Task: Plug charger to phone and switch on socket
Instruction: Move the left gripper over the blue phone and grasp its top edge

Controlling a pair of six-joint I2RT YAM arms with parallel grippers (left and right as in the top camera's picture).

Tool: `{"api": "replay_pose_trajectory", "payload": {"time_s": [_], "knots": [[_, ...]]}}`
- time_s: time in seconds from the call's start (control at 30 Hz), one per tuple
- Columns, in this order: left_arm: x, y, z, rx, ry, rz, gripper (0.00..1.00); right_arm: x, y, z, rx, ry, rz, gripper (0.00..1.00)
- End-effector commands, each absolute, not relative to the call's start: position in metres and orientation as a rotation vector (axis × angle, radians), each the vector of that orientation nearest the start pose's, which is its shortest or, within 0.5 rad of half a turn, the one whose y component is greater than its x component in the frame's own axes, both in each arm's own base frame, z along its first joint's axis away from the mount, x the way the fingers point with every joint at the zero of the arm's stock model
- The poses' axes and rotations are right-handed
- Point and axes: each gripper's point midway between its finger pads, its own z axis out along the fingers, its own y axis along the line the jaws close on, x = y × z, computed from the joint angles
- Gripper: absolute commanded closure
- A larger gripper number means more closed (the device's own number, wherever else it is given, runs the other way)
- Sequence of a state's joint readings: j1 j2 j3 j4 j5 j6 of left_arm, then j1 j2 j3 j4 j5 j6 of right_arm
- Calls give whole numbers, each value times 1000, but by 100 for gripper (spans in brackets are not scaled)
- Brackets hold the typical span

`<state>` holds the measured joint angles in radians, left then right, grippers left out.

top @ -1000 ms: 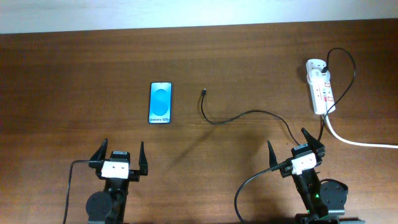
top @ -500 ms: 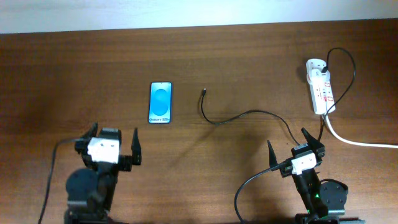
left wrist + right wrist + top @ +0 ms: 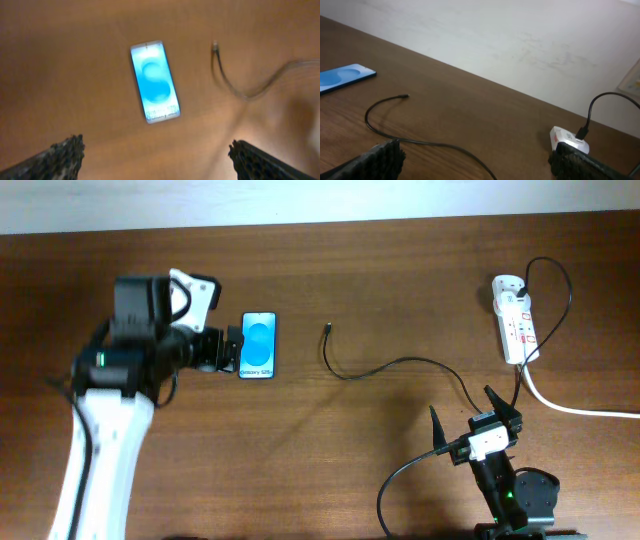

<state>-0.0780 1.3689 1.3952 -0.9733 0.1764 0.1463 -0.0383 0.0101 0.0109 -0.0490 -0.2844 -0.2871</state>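
The left gripper should move down and to the right in the overhead view and close across the phone's long edges, since both edges are clear on the table.
The phone [image 3: 257,346] lies flat on the table with its blue screen up; it also shows in the left wrist view [image 3: 154,81] and at the left edge of the right wrist view [image 3: 342,77]. The charger cable [image 3: 385,367] curves from its free tip [image 3: 328,329] near the phone to its black plug in the white socket strip [image 3: 514,318]. My left gripper [image 3: 222,350] is open and empty, raised just left of the phone. My right gripper [image 3: 478,418] is open and empty at the table's front right. The cable tip shows in the left wrist view [image 3: 215,46].
The strip's thick white cord [image 3: 580,409] runs off to the right edge. A white wall [image 3: 520,40] borders the table's far edge. The right arm's own black cable [image 3: 400,475] loops at the front.
My left arm has swung up from the table's front edge to beside the phone's left side. The right arm, phone and cable have not moved.
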Motion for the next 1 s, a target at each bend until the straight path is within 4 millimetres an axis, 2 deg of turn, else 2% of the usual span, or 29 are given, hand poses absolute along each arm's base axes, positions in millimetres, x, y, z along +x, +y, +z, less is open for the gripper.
{"api": "replay_pose_trajectory", "payload": {"time_s": [0.0,0.07,0.1,0.13,0.2,0.27,0.33,0.47,0.53,0.6,0.67,0.83,0.97], "knots": [[363,-61,220,372,2643,-236,1,241,40,163,-408,1564,-6,2],[370,-62,191,371,2730,-250,1,241,40,163,-408,1564,-6,2],[371,-63,182,373,2753,-266,1,241,40,163,-408,1564,-6,2],[374,-70,167,380,2788,-329,1,241,40,163,-409,1564,-6,2],[386,-78,154,388,2781,-389,1,241,40,163,-408,1564,-6,2],[406,-83,143,306,2759,-413,1,241,40,163,-408,1564,-6,2],[420,-84,128,234,2770,-364,1,241,40,163,-408,1564,-6,2],[439,-97,90,195,2799,-170,1,241,40,163,-408,1564,-6,2],[446,-108,83,205,2807,-176,1,241,40,163,-408,1564,-6,1],[460,-118,86,224,2840,-161,1,241,40,163,-408,1564,-6,2],[467,-110,89,216,2873,-67,1,241,40,163,-408,1564,-6,2],[467,-106,57,218,2957,-18,1,241,40,163,-408,1564,-6,2],[459,-107,24,222,3039,-28,1,241,40,163,-409,1564,-6,2]]}}
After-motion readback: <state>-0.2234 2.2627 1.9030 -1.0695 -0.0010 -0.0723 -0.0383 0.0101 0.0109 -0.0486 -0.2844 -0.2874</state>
